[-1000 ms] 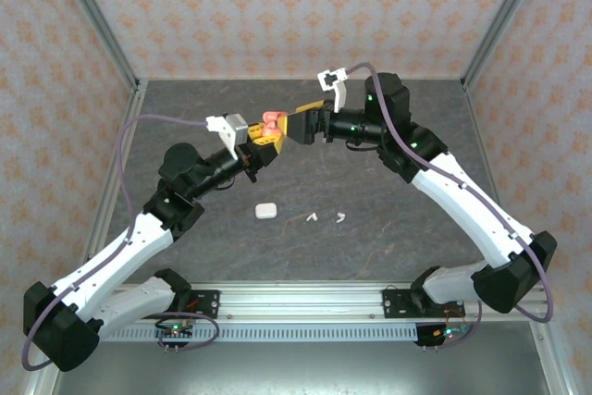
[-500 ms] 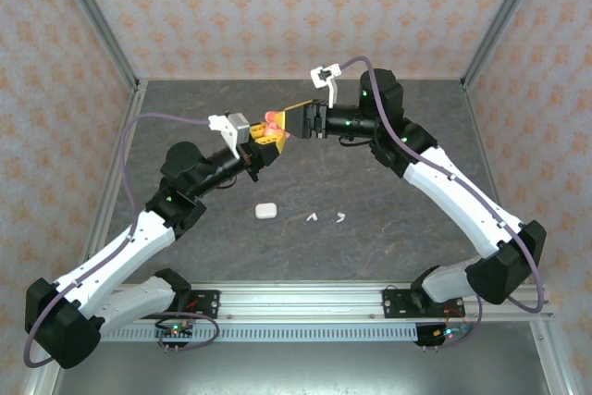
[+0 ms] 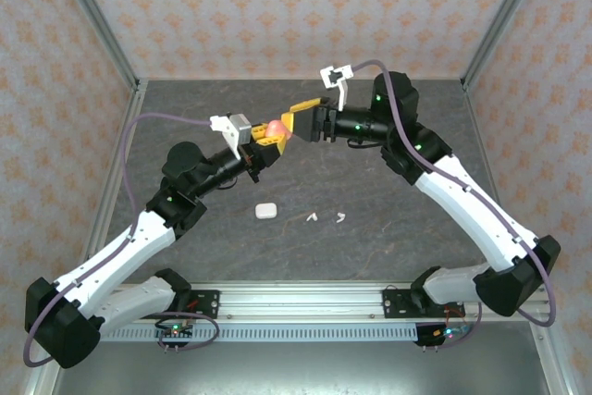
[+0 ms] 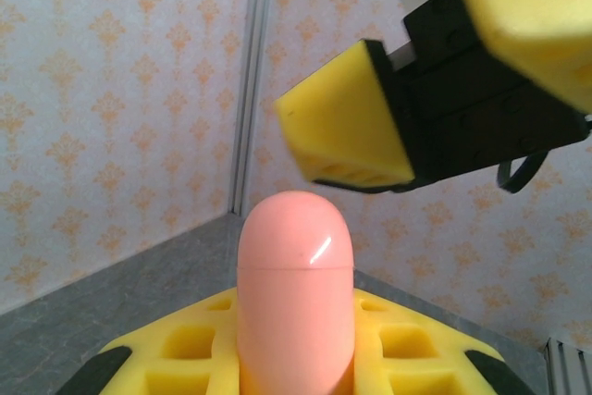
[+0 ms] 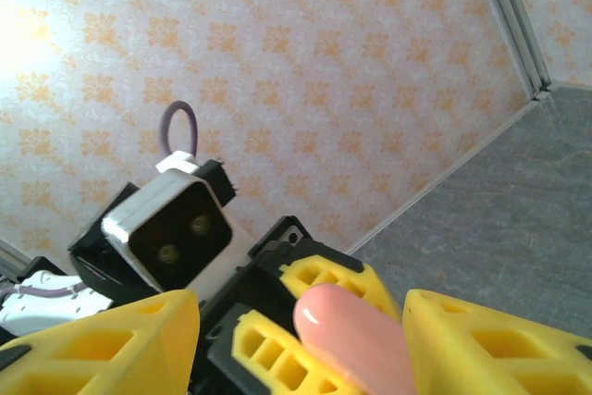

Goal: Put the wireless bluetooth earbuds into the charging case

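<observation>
My left gripper tilts and moves down next, then releases the coral-pink case (image 3: 276,126) on the tabletop.
A coral-pink charging case (image 3: 276,126) is held up above the table, with my left gripper (image 3: 266,139) shut on its lower part. In the left wrist view the case (image 4: 296,293) stands upright between my yellow fingers (image 4: 176,358), lid closed. My right gripper (image 3: 294,121) faces it from the right, open, with one jaw on each side of the case's rounded top (image 5: 356,339). The right-hand finger (image 5: 499,339) is close against the case and the left-hand one (image 5: 102,349) stands apart from it. Two white earbuds (image 3: 312,217) (image 3: 341,217) lie on the table below.
A small white case (image 3: 266,211) lies on the grey table left of the earbuds. Patterned walls with metal posts (image 3: 100,34) enclose the table on three sides. The arm bases sit on the rail (image 3: 305,301) at the near edge.
My right gripper's jaws are still open, and it has backed off slightly to the right from the pink case. The left gripper has kept hold of the case in nearly the same place.
</observation>
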Robot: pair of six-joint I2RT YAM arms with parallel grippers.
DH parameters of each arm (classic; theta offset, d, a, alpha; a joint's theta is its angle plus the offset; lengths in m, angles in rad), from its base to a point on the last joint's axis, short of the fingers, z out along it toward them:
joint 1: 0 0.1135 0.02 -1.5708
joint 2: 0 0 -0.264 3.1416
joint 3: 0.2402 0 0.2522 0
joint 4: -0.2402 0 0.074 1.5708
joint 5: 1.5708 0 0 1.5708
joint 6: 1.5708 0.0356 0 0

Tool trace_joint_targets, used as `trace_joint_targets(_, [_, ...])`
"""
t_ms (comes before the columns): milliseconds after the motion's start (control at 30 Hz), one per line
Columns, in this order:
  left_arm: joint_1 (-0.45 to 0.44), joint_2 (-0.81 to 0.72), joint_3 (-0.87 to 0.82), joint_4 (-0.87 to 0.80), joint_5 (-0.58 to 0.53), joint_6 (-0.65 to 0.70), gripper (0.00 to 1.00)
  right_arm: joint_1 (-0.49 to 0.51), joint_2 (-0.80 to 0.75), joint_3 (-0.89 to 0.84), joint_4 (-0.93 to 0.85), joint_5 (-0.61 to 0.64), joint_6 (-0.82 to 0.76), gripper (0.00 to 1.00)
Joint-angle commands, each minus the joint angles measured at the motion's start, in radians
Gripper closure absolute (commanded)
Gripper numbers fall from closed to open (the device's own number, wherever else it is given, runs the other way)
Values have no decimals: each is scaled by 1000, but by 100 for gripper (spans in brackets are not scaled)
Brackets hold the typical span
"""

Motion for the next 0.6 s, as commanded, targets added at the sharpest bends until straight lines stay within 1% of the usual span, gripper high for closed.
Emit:
trace_joint_targets(0, [-6, -8, 24, -4, -30, 26, 100, 3, -28, 5, -36, 35, -46, 40])
trace_joint_targets(67, [-6, -8, 25, -15, -45, 26, 100, 2, -37, 15, -88, 84, -76, 39])
trace_joint_targets(133, [-6, -5, 28, -29, -60, 27, 100, 0, -48, 25, -147, 162, -105, 36])
trace_joint_targets(233, [-7, 2, 13, -21, -97, 28, 100, -8, -63, 34, -241, 327, -132, 30])
trace_joint_targets(300, [-4, 13, -8, -10, -150, 25, 100, -17, -70, 21, -286, 457, -122, 26])
trace_joint_targets(333, [0, 20, -15, -12, -165, 22, 100, -25, -73, 12, -298, 496, -111, 25])
trace_joint_targets(433, [31, 70, -17, -49, -204, -14, 100, -69, -87, -46, -296, 549, -43, 21])
trace_joint_targets(567, [108, 165, -26, -104, -223, -99, 100, -117, -106, -139, -272, 550, 29, 18])
